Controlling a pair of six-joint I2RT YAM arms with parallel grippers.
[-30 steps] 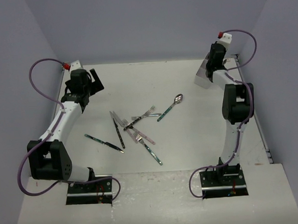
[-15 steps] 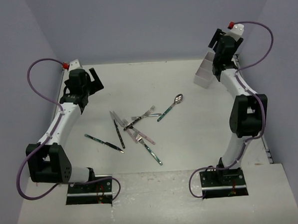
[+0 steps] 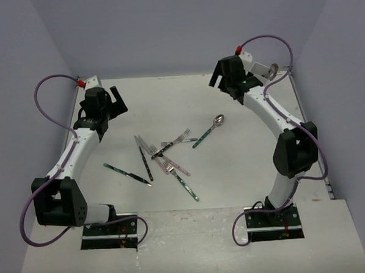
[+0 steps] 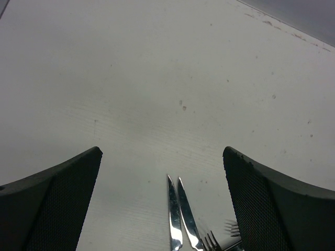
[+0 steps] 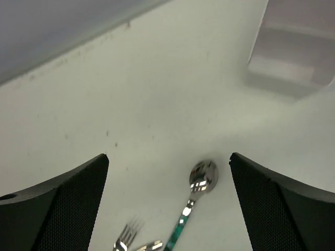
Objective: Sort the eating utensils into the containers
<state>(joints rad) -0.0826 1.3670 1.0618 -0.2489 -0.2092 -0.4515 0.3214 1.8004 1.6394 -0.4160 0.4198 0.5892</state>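
The right gripper moves down and back onto the handle's end by the bowl (image 3: pixel 210 130) (image 5: pixel 182 219) next, clear of the forks, since the spoon's green handle lies below and back.
Several eating utensils lie loose mid-table. A green-handled spoon (image 3: pixel 209 129) (image 5: pixel 200 179) is farthest right. A crossed heap of forks and knives (image 3: pixel 161 153) lies left of it, a lone knife (image 3: pixel 128 174) nearer the left arm, and a green-handled fork (image 3: pixel 183 182) nearest the front. My left gripper (image 3: pixel 120 98) (image 4: pixel 162 151) hangs open at the back left, with two knife blades (image 4: pixel 180 217) below its gap. My right gripper (image 3: pixel 220 84) (image 5: pixel 168 157) is open and empty above the spoon. The white container (image 5: pixel 293 49) shows at the right wrist view's top right; in the top view the right arm mostly hides it.
Grey-blue walls close the table on three sides. Both arm bases (image 3: pixel 111 229) sit at the near edge, with purple cables looping off each arm. A fork's tines (image 5: pixel 125 236) lie left of the spoon handle.
My right gripper has opened and its arm has swung left from the container at the back right to above the spoon. The left arm has barely shifted.
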